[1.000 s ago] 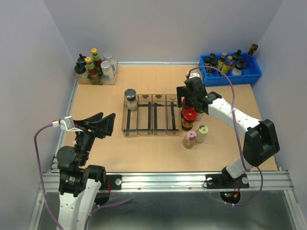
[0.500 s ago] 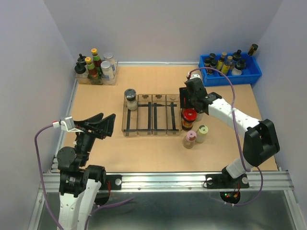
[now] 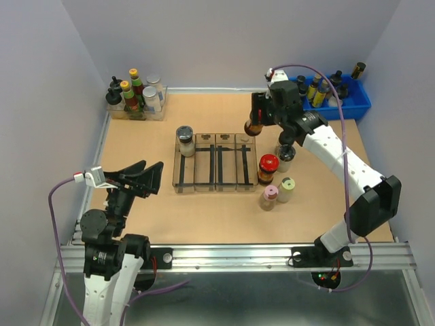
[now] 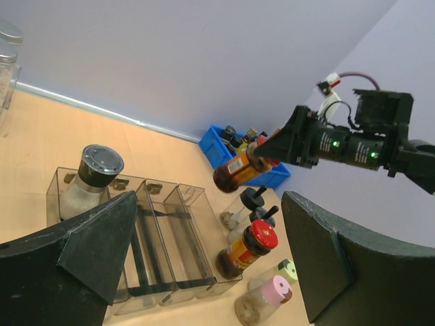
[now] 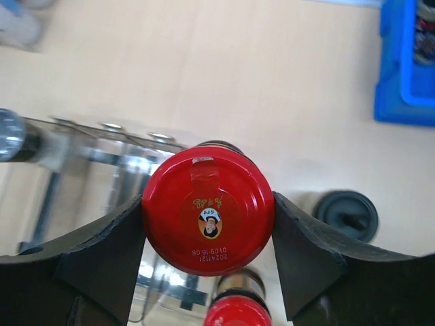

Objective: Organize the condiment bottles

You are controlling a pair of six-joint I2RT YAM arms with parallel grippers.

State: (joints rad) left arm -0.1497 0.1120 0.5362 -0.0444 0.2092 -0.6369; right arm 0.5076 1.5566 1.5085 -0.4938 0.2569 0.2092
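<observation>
The rack's slot beside the grey-lidded jar [image 3: 185,140] is empty, so my right gripper moves to the left in the top view next, then lowers over it.
My right gripper [image 3: 260,117] is shut on a dark red-lidded jar [image 3: 253,128] and holds it tilted in the air above the right end of the clear four-slot rack [image 3: 214,178]. In the right wrist view the fingers clamp its red lid [image 5: 207,217]. The second red-lidded jar [image 3: 268,168] stands on the table right of the rack. The pink-capped jar [image 3: 270,197] and the pale-yellow-capped jar [image 3: 286,189] stand in front of it. A black-knob-capped jar [image 3: 286,152] stands behind it. The grey-lidded jar [image 3: 185,140] sits in the leftmost slot. My left gripper [image 3: 141,176] is open and empty.
A blue bin [image 3: 360,102] of slim dark bottles stands at the back right. A clear tray [image 3: 136,112] with taller bottles stands at the back left. Both knob-capped jars [image 4: 248,204] show in the left wrist view beside the rack.
My right gripper has lifted the red-lidded jar from beside the other red-lidded jar, up and toward the back. The left arm has not moved.
</observation>
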